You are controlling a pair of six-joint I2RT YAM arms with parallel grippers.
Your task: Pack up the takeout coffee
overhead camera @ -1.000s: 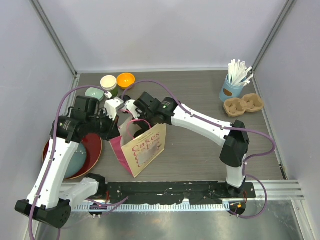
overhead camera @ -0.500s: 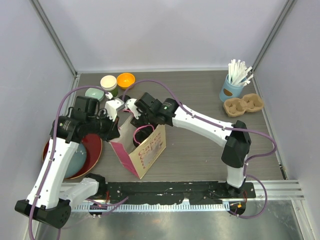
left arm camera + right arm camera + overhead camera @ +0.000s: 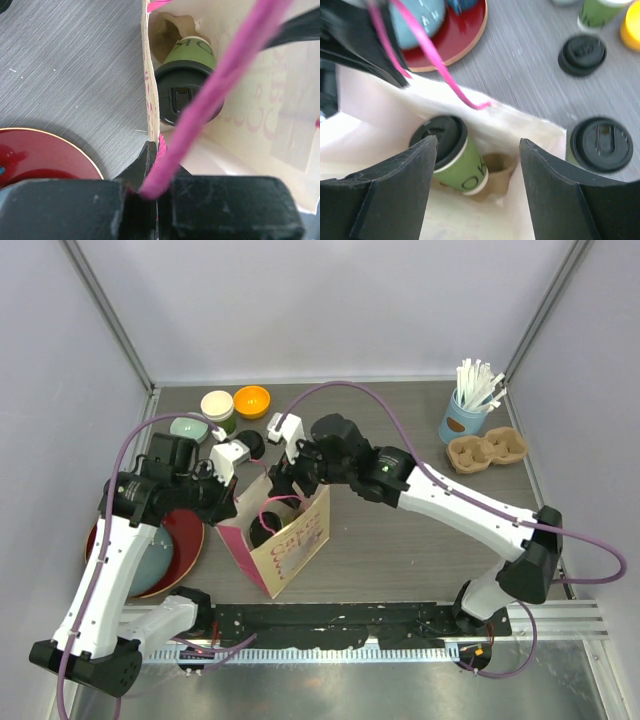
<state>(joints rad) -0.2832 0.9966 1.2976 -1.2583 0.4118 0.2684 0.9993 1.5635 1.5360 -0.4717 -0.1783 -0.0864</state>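
Observation:
The second cup is still outside the bag, below my right gripper and to its right in the wrist view. I should next move across and down onto its lid (image 3: 602, 144).
A cream and pink paper bag (image 3: 296, 540) stands open between the arms. Inside it one takeout coffee cup (image 3: 464, 172), dark green with a black lid (image 3: 186, 97), leans tilted in a brown cardboard holder (image 3: 496, 167). My left gripper (image 3: 232, 504) is shut on the bag's rim, the pink handle (image 3: 220, 75) running out of it. My right gripper (image 3: 477, 144) hovers open just above the bag's mouth, touching nothing. A second lidded cup (image 3: 602, 144) stands on the table just outside the bag's end. An open green cup (image 3: 217, 406) stands at the back.
A loose black lid (image 3: 250, 444) lies behind the bag. An orange bowl (image 3: 251, 400) and a teal bowl (image 3: 186, 427) sit at the back left. A red plate (image 3: 185, 540) holding a blue dish is on the left. The light-blue straw cup (image 3: 463, 422) and a cardboard carrier (image 3: 487, 451) stand at the back right.
My right gripper has opened and risen out of the bag, leaving the lidded cup inside. The bag's mouth has spread wider. The left gripper has kept its hold.

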